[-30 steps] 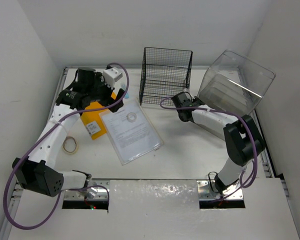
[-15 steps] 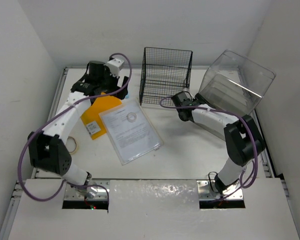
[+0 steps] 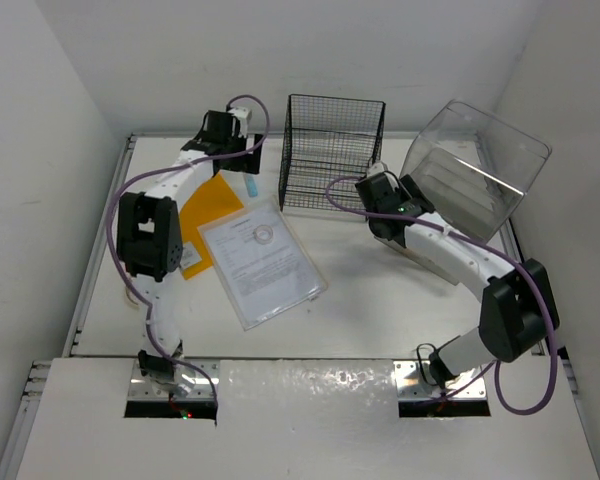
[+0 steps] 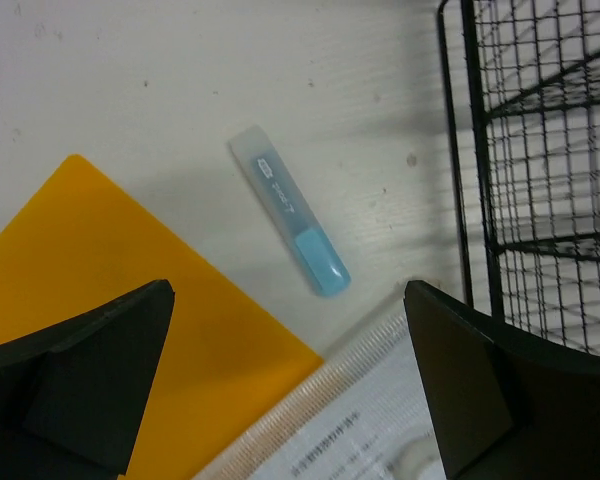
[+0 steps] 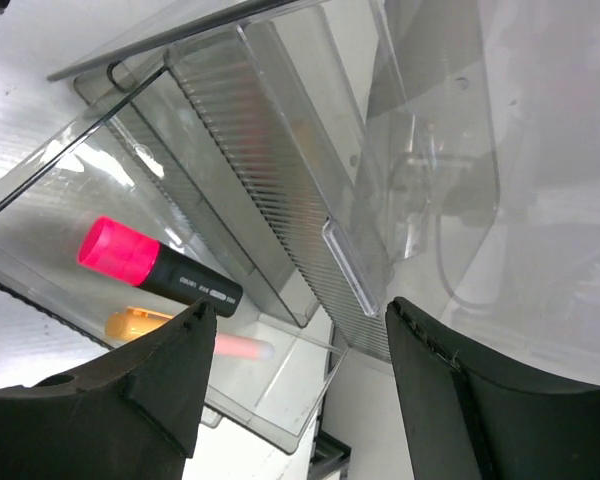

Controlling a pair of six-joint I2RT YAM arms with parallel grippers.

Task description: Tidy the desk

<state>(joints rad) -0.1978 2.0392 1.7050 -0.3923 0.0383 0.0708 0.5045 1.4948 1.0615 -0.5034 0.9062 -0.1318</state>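
I will lower my left gripper next, until its open fingers are on both sides of the body point(image 3: 250, 183) point(image 4: 287, 211) of the blue highlighter between the orange folder and the rack.
The white desk point(image 3: 380, 290) holds a pale blue highlighter point(image 3: 251, 186), an orange folder point(image 3: 208, 212) and a clear document pouch point(image 3: 263, 262) lying partly over the folder. My left gripper point(image 3: 246, 165) is open and empty above the highlighter point(image 4: 288, 212), near the folder's corner point(image 4: 110, 280) and the pouch's edge point(image 4: 380, 420). My right gripper point(image 3: 412, 198) is open and empty at the clear drawer box point(image 3: 470, 175). Its open drawer point(image 5: 280, 390) holds a pink-and-black highlighter point(image 5: 155, 270) and an orange-and-pink pen point(image 5: 235, 347).
A black wire-mesh rack point(image 3: 332, 150) stands at the back centre, just right of the left gripper; its side shows in the left wrist view point(image 4: 540, 170). A tape roll point(image 3: 132, 292) lies partly hidden behind the left arm. White walls enclose the desk.
The left arm has moved slightly back and down, bringing its gripper low over the blue highlighter. The right gripper has shifted right, closer to the drawer box.
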